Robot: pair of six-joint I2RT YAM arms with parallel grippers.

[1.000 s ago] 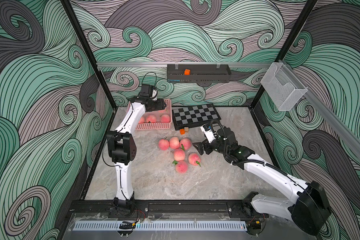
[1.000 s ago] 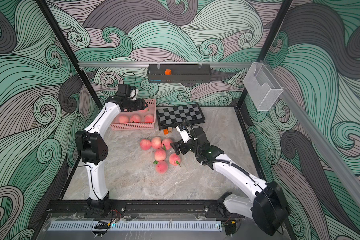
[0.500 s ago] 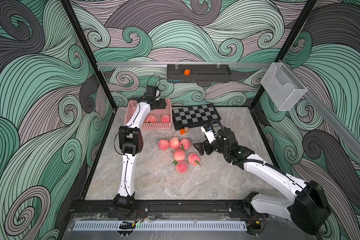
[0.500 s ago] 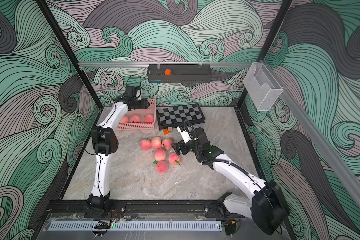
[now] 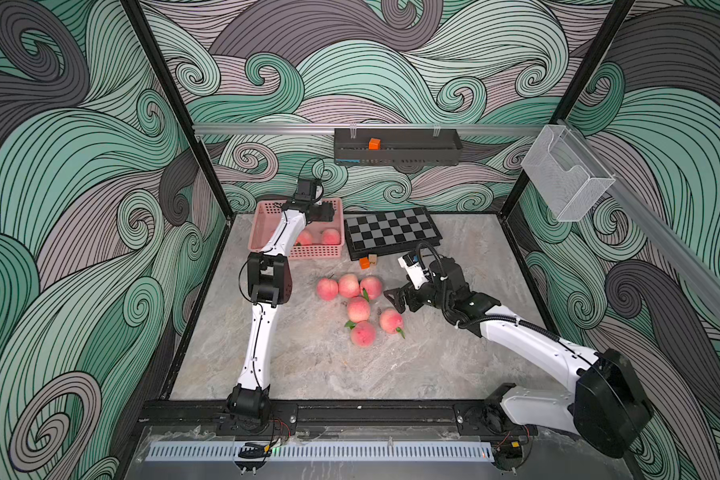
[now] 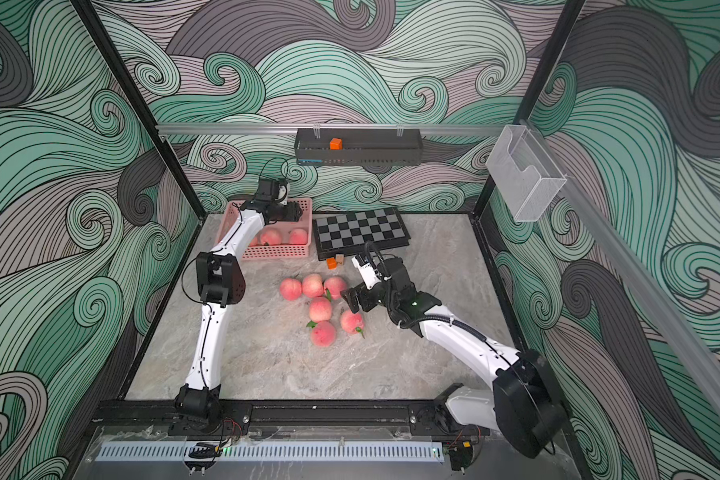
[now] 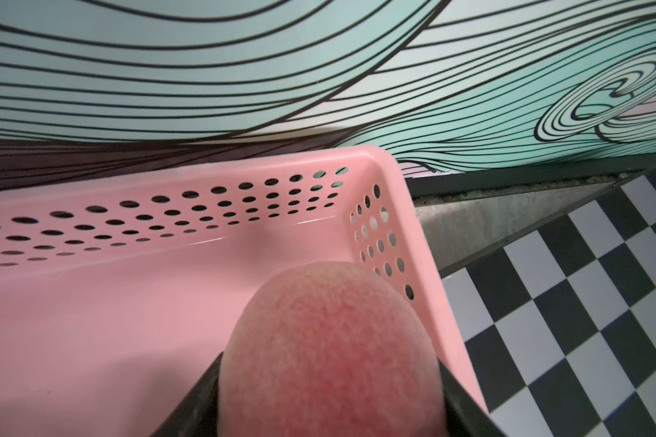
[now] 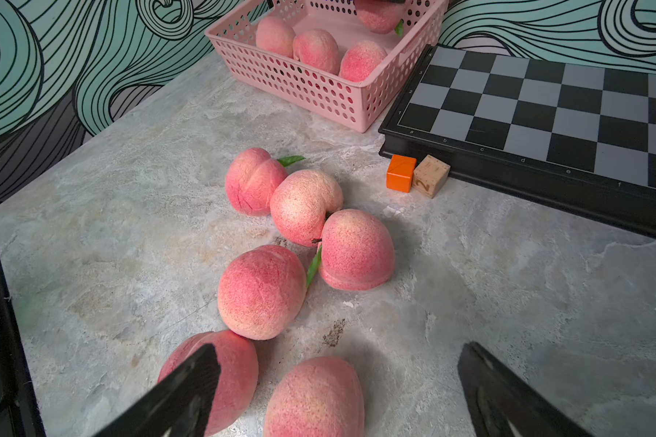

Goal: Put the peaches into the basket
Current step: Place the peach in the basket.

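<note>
The bare bottom by the basket's far corner is below, so I should next lower the peach in my left gripper inside the basket's rim and let it go there.
The pink basket stands at the back left against the wall, also in a top view. Three peaches lie in it. My left gripper is shut on a peach and holds it over the basket's far right corner. Several more peaches lie clustered mid-table, seen in both top views. My right gripper hangs open just right of that cluster, above the nearest peach, with nothing between its fingers.
A chessboard lies right of the basket, with an orange cube and a wooden cube at its front edge. A black wall tray holds another orange cube. A clear mesh holder hangs on the right wall.
The left arm's elbow has swung right toward the middle, and its gripper with the peach has shifted slightly right over the basket. The right arm has barely moved.
</note>
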